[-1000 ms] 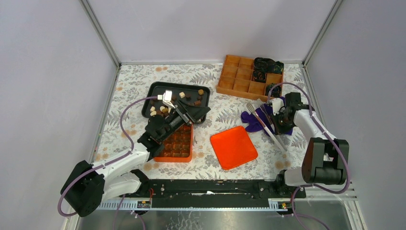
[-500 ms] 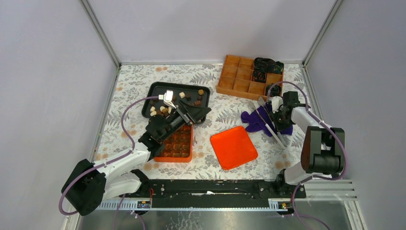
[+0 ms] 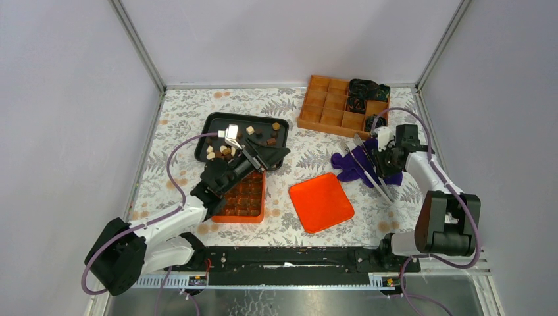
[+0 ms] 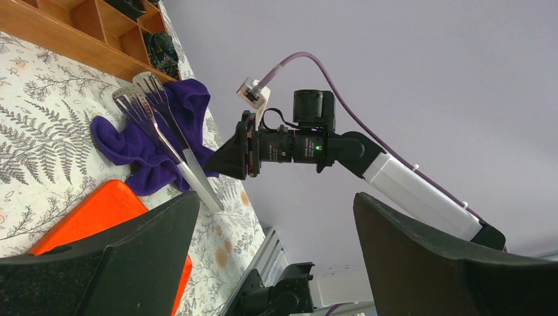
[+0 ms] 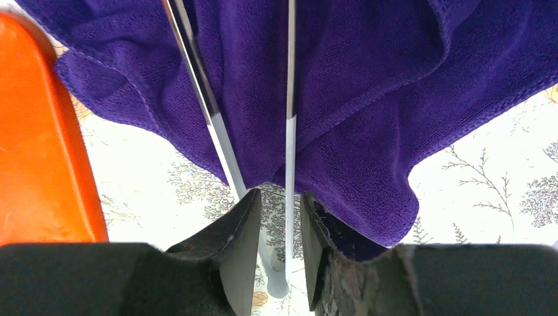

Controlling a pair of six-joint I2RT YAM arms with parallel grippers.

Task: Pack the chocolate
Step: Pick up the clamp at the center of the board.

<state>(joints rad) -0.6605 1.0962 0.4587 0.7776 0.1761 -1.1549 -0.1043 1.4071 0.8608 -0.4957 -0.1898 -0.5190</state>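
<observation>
My right gripper moves outward along the tongs' arm to where white handle meets bare metal (image 3: 375, 168) (image 5: 291, 118) next, since that part lies outward of my open fingers.
The chocolate (image 3: 226, 150) lies as small brown and cream pieces on a black tray (image 3: 214, 124). An empty brown divided insert fills an orange box (image 3: 245, 195) in front of it. My left gripper (image 3: 275, 157) hovers over the tray's near right corner, open and empty (image 4: 275, 204). My right gripper (image 3: 380, 158) is low over the purple cloth (image 5: 368, 79). Its jaws stand slightly apart around one arm of the metal tongs (image 5: 290, 99), with a gap on both sides. The tongs' other arm runs past the left finger (image 5: 240, 224).
An orange lid (image 3: 321, 202) lies between the arms. An orange divided organizer (image 3: 329, 105) with dark bundles stands at the back right. The tongs (image 3: 364, 164) lie across the purple cloth (image 3: 347, 163). Grey walls close the back and sides.
The right gripper's jaws have parted from around the tongs, and its wrist has shifted slightly back and right. The left arm has not moved.
</observation>
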